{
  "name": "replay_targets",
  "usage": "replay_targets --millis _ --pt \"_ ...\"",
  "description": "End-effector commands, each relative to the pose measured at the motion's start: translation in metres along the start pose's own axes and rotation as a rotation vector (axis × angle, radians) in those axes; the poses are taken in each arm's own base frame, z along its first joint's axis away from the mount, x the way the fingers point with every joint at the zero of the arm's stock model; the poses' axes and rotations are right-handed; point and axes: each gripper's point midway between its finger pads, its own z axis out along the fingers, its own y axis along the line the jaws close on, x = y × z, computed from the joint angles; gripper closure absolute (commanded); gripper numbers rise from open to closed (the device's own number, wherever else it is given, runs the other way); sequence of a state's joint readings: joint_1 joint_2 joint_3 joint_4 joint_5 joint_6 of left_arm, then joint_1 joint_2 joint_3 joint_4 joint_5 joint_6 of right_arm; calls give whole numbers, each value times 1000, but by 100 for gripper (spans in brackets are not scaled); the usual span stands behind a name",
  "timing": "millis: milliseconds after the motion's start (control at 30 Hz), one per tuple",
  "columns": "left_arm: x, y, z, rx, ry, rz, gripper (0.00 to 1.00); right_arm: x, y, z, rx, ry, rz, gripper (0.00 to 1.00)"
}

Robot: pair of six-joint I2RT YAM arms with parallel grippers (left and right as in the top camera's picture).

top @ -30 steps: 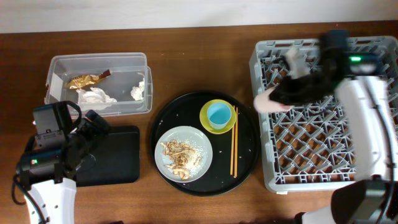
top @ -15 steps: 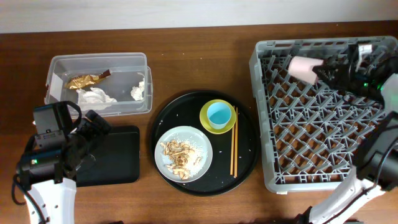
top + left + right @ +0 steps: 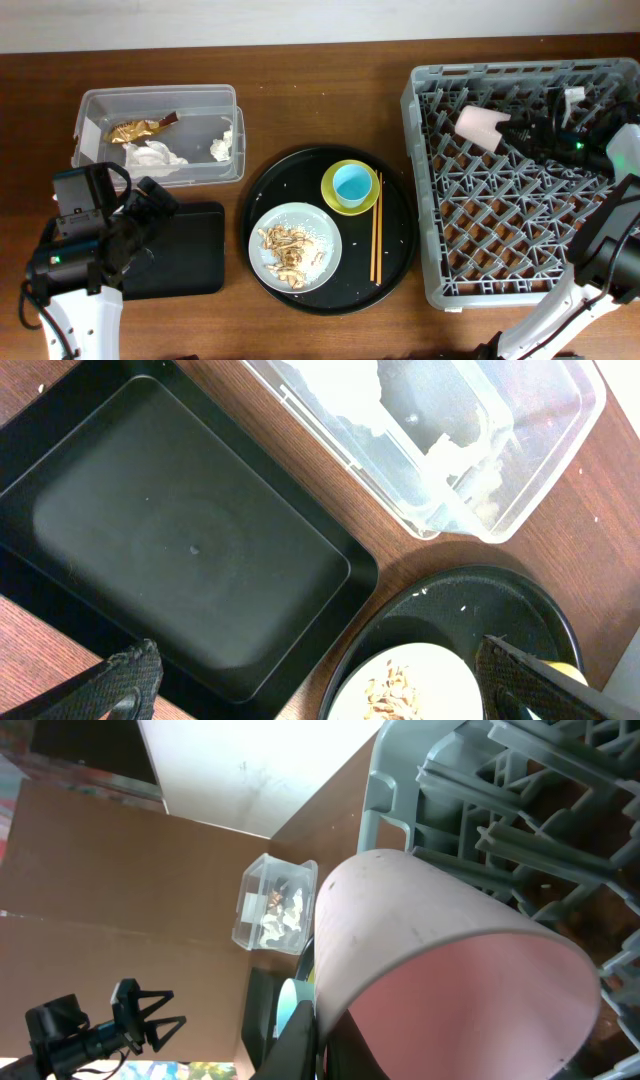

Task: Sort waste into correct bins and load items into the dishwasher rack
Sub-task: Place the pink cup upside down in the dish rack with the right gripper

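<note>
The pale pink cup [image 3: 478,124] still hangs above the rack's grey wires, so it goes down between them next and my right gripper releases it.
My right gripper [image 3: 516,130] is shut on the pale pink cup [image 3: 478,124], holding it on its side over the back left part of the grey dishwasher rack [image 3: 520,270]; the cup fills the right wrist view [image 3: 440,960]. My left gripper [image 3: 320,685] is open and empty above the black rectangular tray [image 3: 180,540]. The clear tub [image 3: 160,135] holds white tissues [image 3: 155,155] and the gold-brown wrapper [image 3: 140,129]. On the round black tray [image 3: 400,255] stand the yellow bowl [image 3: 330,193] with the light blue cup [image 3: 352,185] in it, the grey plate [image 3: 322,225] with food scraps [image 3: 287,252], and chopsticks [image 3: 376,228].
The black rectangular tray [image 3: 185,250] lies at the front left, below the clear tub. The left arm [image 3: 85,240] hangs over its left end. The rack takes up the right side of the brown table.
My right arm swung from the rack's left part to its back left part, carrying the pink cup. In the last half second the cup dropped slightly lower. The left arm has not moved.
</note>
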State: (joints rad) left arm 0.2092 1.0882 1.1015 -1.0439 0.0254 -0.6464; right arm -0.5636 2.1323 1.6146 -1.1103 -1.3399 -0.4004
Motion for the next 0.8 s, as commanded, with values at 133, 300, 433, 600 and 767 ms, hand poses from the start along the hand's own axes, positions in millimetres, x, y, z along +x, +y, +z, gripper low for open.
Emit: replay_targets --millis 133,300,433,600,767 --pt "-2 1 -3 0 -13 11 1 14 -44 -23 196 25 154 96" --pt "-2 1 -3 0 -13 11 1 19 -45 -37 197 4 242 96" --pt "-2 1 -3 0 -13 11 1 23 -41 -45 194 0 292 92" --pt "-2 1 -3 0 -13 11 1 26 -43 -94 410 -60 365 83" --pt "-2 1 -3 0 -13 11 1 17 -2 -132 587 -186 348 82"
